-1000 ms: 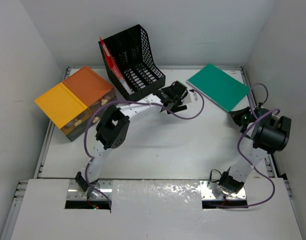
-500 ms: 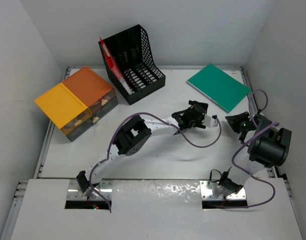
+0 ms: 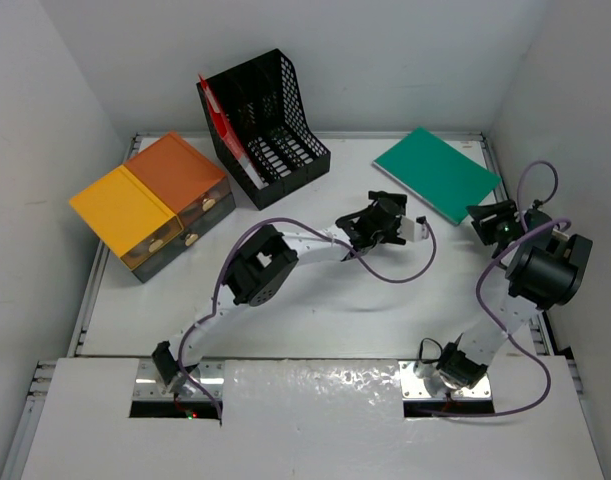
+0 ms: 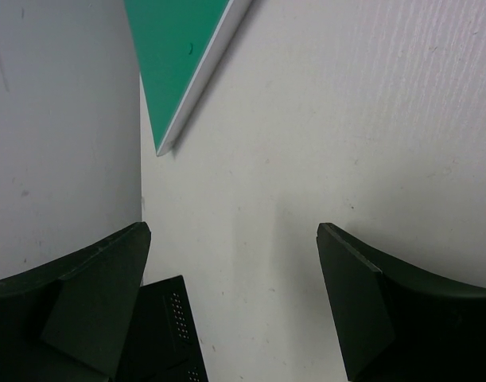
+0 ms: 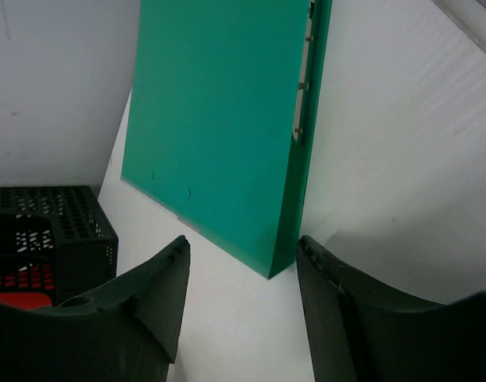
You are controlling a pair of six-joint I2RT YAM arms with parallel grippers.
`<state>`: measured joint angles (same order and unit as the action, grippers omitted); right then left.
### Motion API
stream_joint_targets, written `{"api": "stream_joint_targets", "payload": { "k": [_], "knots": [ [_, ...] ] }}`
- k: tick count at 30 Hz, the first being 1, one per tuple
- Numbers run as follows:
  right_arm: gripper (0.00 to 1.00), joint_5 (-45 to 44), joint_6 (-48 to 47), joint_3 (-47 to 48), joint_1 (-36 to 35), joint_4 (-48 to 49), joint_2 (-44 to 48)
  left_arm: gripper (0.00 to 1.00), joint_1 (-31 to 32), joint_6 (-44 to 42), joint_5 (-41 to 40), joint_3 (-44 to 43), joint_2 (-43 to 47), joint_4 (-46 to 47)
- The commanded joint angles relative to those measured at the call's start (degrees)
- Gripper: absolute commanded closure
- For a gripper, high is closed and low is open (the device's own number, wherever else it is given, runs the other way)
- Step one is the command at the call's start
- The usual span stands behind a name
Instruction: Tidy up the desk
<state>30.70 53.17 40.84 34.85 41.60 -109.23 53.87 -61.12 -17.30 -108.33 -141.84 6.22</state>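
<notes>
My right gripper slides left in the top view next, to get one finger under the folder's near cover edge, which stands over an open gap.
The desk (image 3: 315, 310) is a white tabletop with metal rails. A green folder (image 3: 437, 175) lies flat at its back right. My right gripper (image 3: 483, 214) is open at the folder's near right corner. In the right wrist view the folder (image 5: 219, 119) fills the top, its corner just ahead of the open right gripper (image 5: 243, 255) and not held. My left gripper (image 3: 419, 228) hangs open over bare desk left of the folder. The left wrist view shows only desk (image 4: 346, 119) between its fingers (image 4: 107, 286), with the folder's corner (image 4: 183, 56) farther off.
A black mesh file rack (image 3: 265, 125) with a red folder (image 3: 220, 115) stands at the back, left of centre. An orange-yellow drawer box (image 3: 150, 200) sits at the left edge. Grey walls close in on three sides. The rack (image 5: 52, 231) also shows at the right wrist view's left.
My left arm swung from the file rack out to the right, over the middle of the desk. My right gripper opened and moved up to the green folder's corner.
</notes>
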Motion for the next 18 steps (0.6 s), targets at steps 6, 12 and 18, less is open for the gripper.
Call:
{"api": "stream_joint_targets", "payload": {
  "k": [6,12,18],
  "knots": [
    [0.46,1.65,0.37,6.79,-1.01,1.12,-3.79,0.16,-2.10,1.88,-0.89,-2.93,-0.54,2.66],
    [0.45,0.85,0.10,8.82,-1.89,-1.17,-6.25,0.16,-2.19,2.85,-1.68,-2.76,0.77,1.96],
    [0.45,0.68,0.01,10.75,-3.82,-1.62,-9.33,0.16,-2.19,2.41,-1.86,-1.80,1.48,1.87]
  ]
}}
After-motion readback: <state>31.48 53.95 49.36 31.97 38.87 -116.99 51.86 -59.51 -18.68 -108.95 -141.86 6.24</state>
